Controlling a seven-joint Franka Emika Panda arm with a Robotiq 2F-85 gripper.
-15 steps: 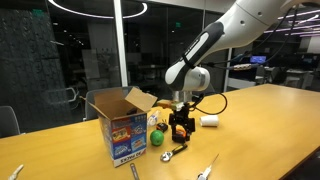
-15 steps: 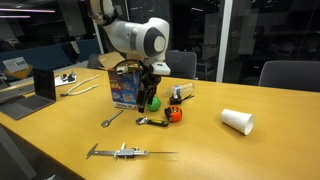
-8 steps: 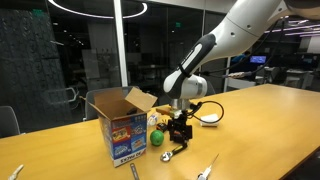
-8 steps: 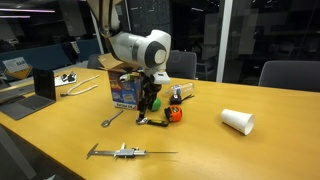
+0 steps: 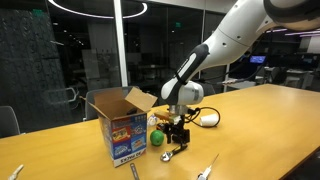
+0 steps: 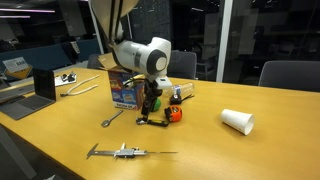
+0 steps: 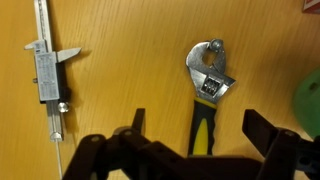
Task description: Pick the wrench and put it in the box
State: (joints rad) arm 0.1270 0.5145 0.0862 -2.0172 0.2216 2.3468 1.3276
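Observation:
My gripper lowers onto the yellow-black handle (image 5: 180,149) (image 7: 202,131) next and closes on it, since the wrench handle lines up between my open fingers but lies below them.
An adjustable wrench (image 7: 206,95) with a silver head and yellow-black handle lies flat on the wooden table. It also shows in both exterior views (image 5: 174,152) (image 6: 152,121). My gripper (image 7: 200,135) is open, with one finger on each side of the wrench handle, not touching it. In both exterior views the gripper (image 5: 178,137) (image 6: 148,111) hangs just above the wrench. The open cardboard box (image 5: 119,130) (image 6: 125,86) with colourful print stands beside it.
A metal caliper (image 7: 46,72) (image 5: 206,167) (image 6: 122,152) lies on the table. A green ball (image 5: 157,138), an orange object (image 6: 173,114), a white cup on its side (image 6: 237,121) (image 5: 209,119), a second tool (image 6: 111,118) and a laptop (image 6: 32,88) are nearby.
The arm has lowered the gripper toward the table, down over the wrench. Nothing on the table has moved.

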